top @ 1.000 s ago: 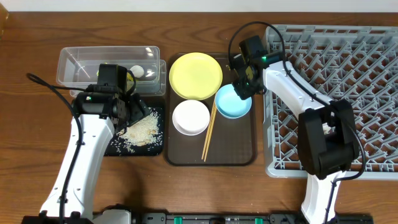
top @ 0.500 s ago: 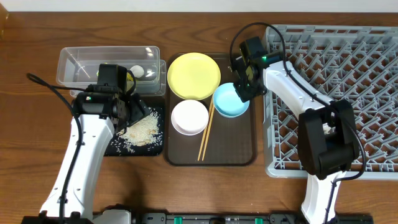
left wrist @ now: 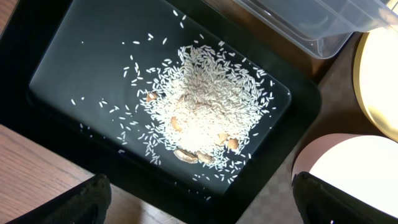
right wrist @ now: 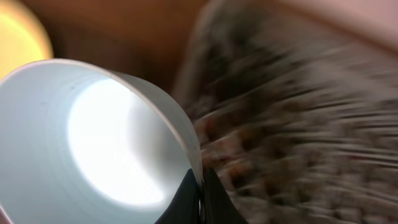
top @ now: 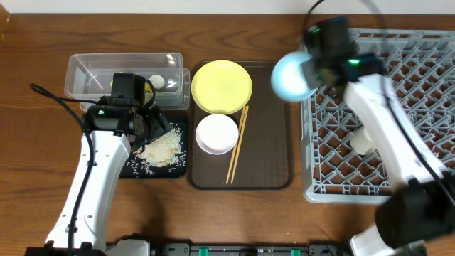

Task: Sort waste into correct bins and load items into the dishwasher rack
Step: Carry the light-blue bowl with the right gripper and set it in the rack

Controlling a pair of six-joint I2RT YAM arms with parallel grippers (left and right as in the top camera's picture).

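Note:
The light blue bowl (top: 291, 77) swings outward in my right gripper next, turning, then goes down into the rack's far corner by the serving tray.
My right gripper (right wrist: 200, 196) is shut on the rim of the light blue bowl (top: 291, 77) and holds it in the air, tilted, at the left edge of the grey dishwasher rack (top: 426, 57); the bowl fills the lower left of the right wrist view (right wrist: 93, 149). The yellow plate (top: 222, 87), white bowl (top: 217, 134) and wooden chopsticks (top: 237, 146) lie on the brown serving tray (top: 274, 167). My left gripper (left wrist: 199, 205) is open over the black tray (left wrist: 68, 56) with its rice pile (left wrist: 208, 106). The clear tub (top: 89, 71) holds a white round scrap (top: 156, 81). A white cup (top: 361, 140) sits in the rack.
The wooden table (top: 28, 178) surrounds everything. The black tray (top: 178, 167) sits in front of the clear tub and left of the serving tray. In the left wrist view the white bowl (left wrist: 354, 174) and plate edge (left wrist: 379, 81) lie at the right.
My right gripper has lifted the light blue bowl off the serving tray and carried it up and right to the rack's edge. The left arm has not moved.

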